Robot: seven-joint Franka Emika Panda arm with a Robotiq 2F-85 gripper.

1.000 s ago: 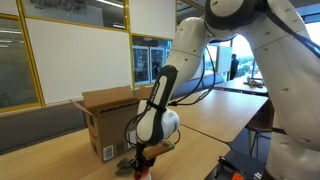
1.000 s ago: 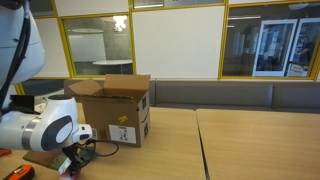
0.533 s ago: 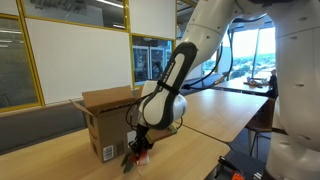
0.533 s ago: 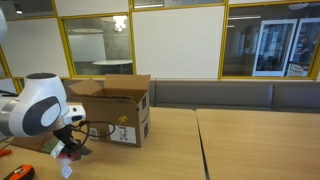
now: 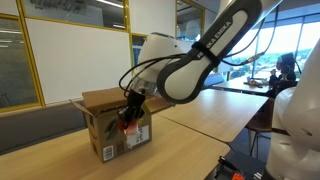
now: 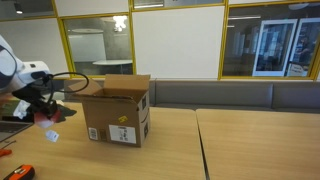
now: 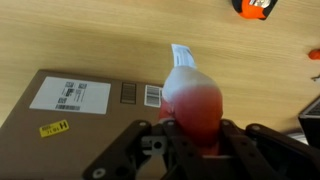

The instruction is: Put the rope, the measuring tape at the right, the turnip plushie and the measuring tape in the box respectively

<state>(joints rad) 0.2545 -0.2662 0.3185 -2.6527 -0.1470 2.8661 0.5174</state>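
The box's open top [image 6: 112, 92] is farther outward and higher than the hanging plushie, so the gripper will next go up, move outward over the box's rim, dip inside and let go.
My gripper [image 7: 195, 135] is shut on the turnip plushie [image 7: 193, 98], a red and white soft toy with a white tag. I hold it in the air beside the open cardboard box [image 7: 85, 100]. In both exterior views the gripper [image 5: 128, 115] [image 6: 46, 112] is level with the upper part of the box [image 5: 108, 118] [image 6: 118, 108], with the plushie [image 6: 48, 124] hanging under it. An orange and black measuring tape [image 7: 254, 6] lies on the table, also in an exterior view [image 6: 20, 173]. The rope is not in view.
The box stands on a long wooden table [image 6: 180, 150] with its flaps open. A small orange item [image 6: 5, 152] lies at the table's edge. A dark object [image 7: 311, 115] sits at the wrist view's right edge. Glass walls are behind.
The arm has lifted the plushie from the table surface up to about the box's upper part and moved it along the box's side. The gripper stays shut on it.
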